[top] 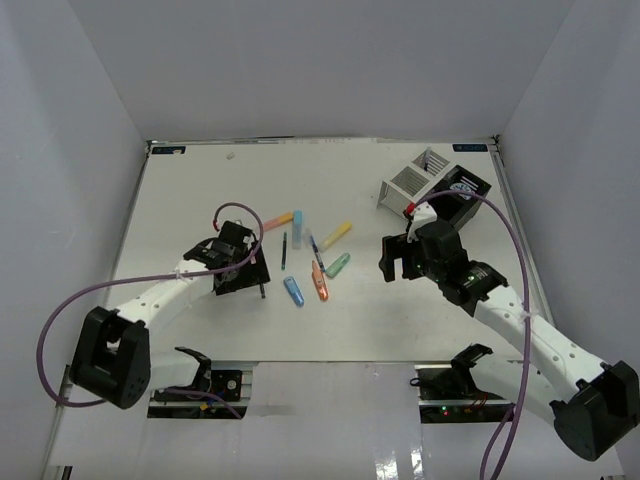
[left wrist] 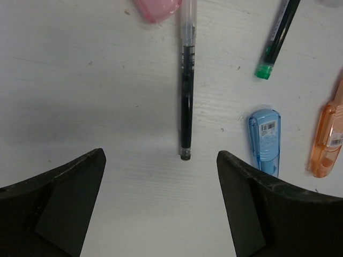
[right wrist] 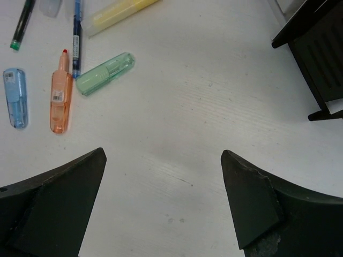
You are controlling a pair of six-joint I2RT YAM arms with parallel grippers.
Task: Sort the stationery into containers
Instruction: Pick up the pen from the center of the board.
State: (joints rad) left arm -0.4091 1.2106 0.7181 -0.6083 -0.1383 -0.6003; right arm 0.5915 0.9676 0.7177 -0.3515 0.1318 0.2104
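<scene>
The black pen's near end [top: 263, 292] [left wrist: 186, 145] is between my left gripper's open fingers, clear of the blue marker. My left gripper will go down onto that end and close.
The stationery lies loose mid-table: a pink marker [top: 281, 219], a yellow marker [top: 336, 234], a green marker [top: 338, 264], an orange marker [top: 319, 283], a blue marker [top: 293, 291] and thin dark pens. My left gripper [top: 250, 272] [left wrist: 159, 155] hangs open just short of the near end of a black pen [left wrist: 186, 101], with the blue marker [left wrist: 265, 140] to its right. Over bare table my right gripper [top: 392, 258] [right wrist: 163, 153] is open and empty; the green marker [right wrist: 105, 73] lies ahead to its left. The white container [top: 408, 181] and black container [top: 462, 192] stand at the back right.
A second pen with a green tip [left wrist: 276, 37] and the orange marker [left wrist: 328, 142] lie right of the left gripper. The black container's corner [right wrist: 316, 53] is close on the right of the right gripper. A small white item [top: 230, 155] sits near the back edge. White walls enclose the table.
</scene>
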